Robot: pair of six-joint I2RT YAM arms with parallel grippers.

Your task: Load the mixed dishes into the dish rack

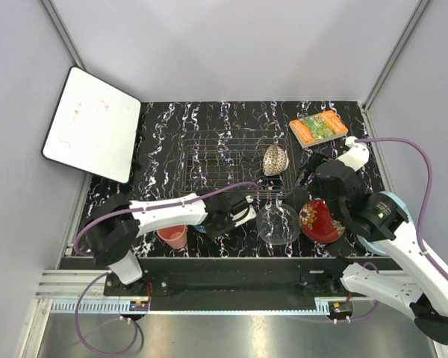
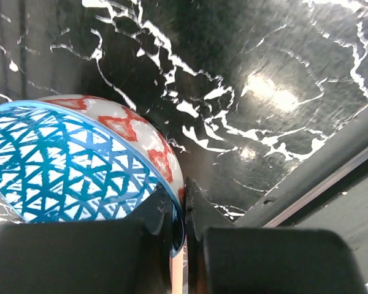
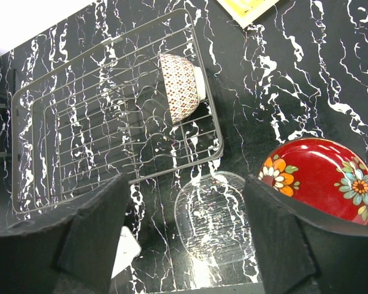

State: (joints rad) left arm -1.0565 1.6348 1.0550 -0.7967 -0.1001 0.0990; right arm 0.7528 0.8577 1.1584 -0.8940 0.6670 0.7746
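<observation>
My left gripper lifts outward, turns, and lowers its bowl to release it in the rack's near corner (image 1: 277, 186) next, since wires beside the tan-red bowl stand empty.
My left gripper (image 2: 185, 199) is shut on the rim of the blue patterned bowl (image 2: 67, 165), which has red marks on its outside, just above the black marbled table. In the top view this gripper (image 1: 237, 216) is at the rack's near edge and the bowl is hidden under it. My right gripper (image 3: 187, 233) is open and empty above the clear glass plate (image 3: 214, 217); the top view shows it (image 1: 299, 185) too. The dish rack (image 1: 231, 160) holds the tan-red patterned bowl (image 1: 275, 160) on its side. The red flower-rimmed dish (image 1: 322, 220) lies right of the glass plate (image 1: 278, 224). The pink cup (image 1: 173, 236) stands near the front edge. The small clear glass is not visible.
An orange-green book (image 1: 319, 127) lies at the back right. A white flat board (image 1: 89, 123) leans at the back left. Grey walls close in the table on three sides. The table's front rail (image 2: 331, 177) runs close to the left gripper.
</observation>
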